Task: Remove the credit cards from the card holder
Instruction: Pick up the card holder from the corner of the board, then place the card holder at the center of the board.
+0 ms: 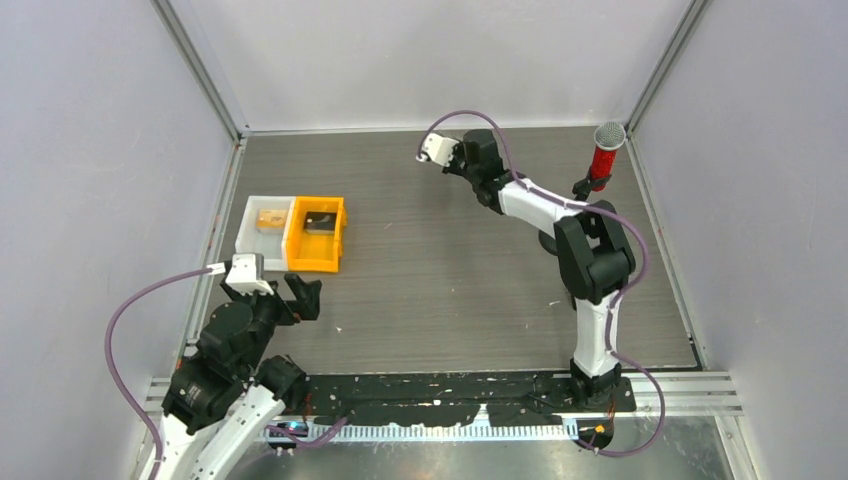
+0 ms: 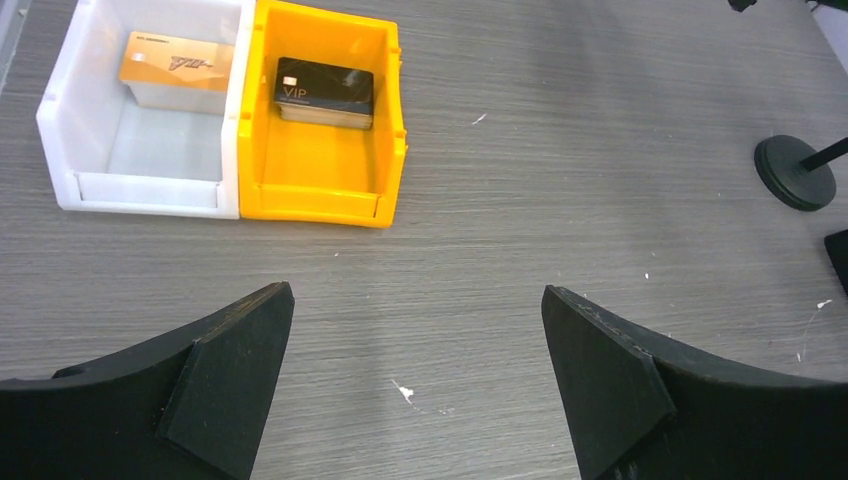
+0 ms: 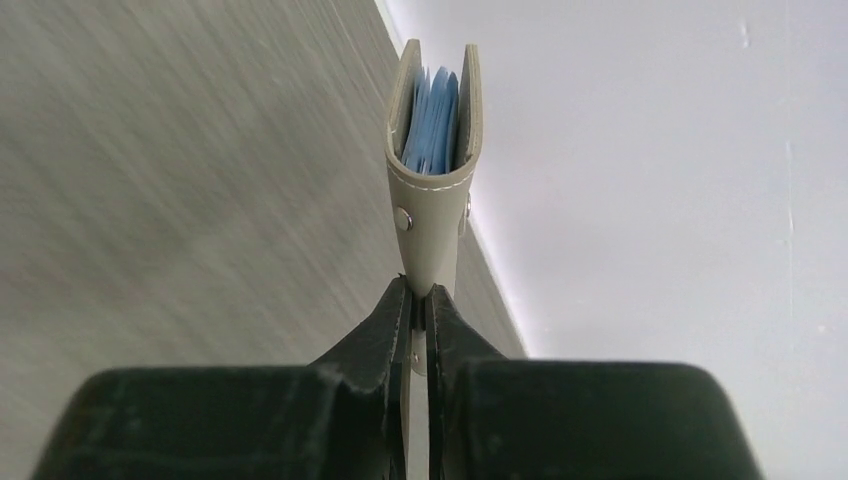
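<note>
The robot's right gripper will next move back and down onto the open middle of the tabletop and let go of the holder, since the cards are still between the holder's panels.
In the right wrist view my right gripper (image 3: pixel 420 295) is shut on the lower edge of the grey card holder (image 3: pixel 432 215). It holds the holder edge-on, off the table, towards the back wall. The holder's two panels gape slightly at the far end, and several light blue plastic sleeves (image 3: pixel 432 120) sit between them. In the top view the right gripper (image 1: pixel 478 150) is at the back middle of the table, and the holder is hidden behind the wrist. My left gripper (image 1: pixel 305 295) (image 2: pixel 415 300) is open and empty, high over the table just in front of the bins.
A white bin (image 1: pixel 262 225) (image 2: pixel 150 190) holds a stack of gold cards (image 2: pixel 178 60). An orange bin (image 1: pixel 318 235) (image 2: pixel 320 200) beside it holds a stack of black VIP cards (image 2: pixel 325 88). A red microphone (image 1: pixel 605 150) on a black round base (image 2: pixel 795 172) stands at the back right.
</note>
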Available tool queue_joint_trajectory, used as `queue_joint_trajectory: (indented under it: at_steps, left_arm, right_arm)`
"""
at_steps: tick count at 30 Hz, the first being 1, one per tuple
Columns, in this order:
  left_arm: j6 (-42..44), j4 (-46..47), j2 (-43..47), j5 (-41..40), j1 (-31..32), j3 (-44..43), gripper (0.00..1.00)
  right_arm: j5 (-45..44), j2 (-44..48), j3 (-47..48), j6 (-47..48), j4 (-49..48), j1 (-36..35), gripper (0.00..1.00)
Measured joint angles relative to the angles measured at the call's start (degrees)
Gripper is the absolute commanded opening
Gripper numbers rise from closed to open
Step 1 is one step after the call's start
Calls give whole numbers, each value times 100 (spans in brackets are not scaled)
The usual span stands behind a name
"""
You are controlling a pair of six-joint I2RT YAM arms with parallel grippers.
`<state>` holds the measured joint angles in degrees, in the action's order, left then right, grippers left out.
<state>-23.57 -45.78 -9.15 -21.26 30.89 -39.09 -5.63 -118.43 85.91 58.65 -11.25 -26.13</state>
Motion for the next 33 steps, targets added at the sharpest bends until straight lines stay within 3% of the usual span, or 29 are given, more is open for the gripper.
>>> queue_joint_trajectory:
  at_steps: [4, 12, 18, 23, 28, 33]
  left_arm:
    - [-2, -2, -133, 157, 0, 0, 99]
    - [2, -31, -289, 461, 0, 0, 99]
    - [4, -17, -289, 682, 0, 0, 99]
    - [4, -17, -286, 748, 0, 0, 99]
    - [2, -17, -157, 791, 0, 0, 99]
    - [2, -15, -13, 800, 0, 0, 99]
  right_arm:
    - [-28, 754, -374, -883, 466, -387, 5]
    - [258, 2131, -1067, -3556, 1930, -1043, 5]
    - [1276, 3582, -2341, -5224, 2732, -1032, 5]
    - [2433, 4520, -3220, -6417, 2717, -1014, 5]
    - [3587, 4680, -4144, -7298, 2280, -1060, 5]
    - [4006, 4334, -4520, -7681, 2164, -1106, 5]
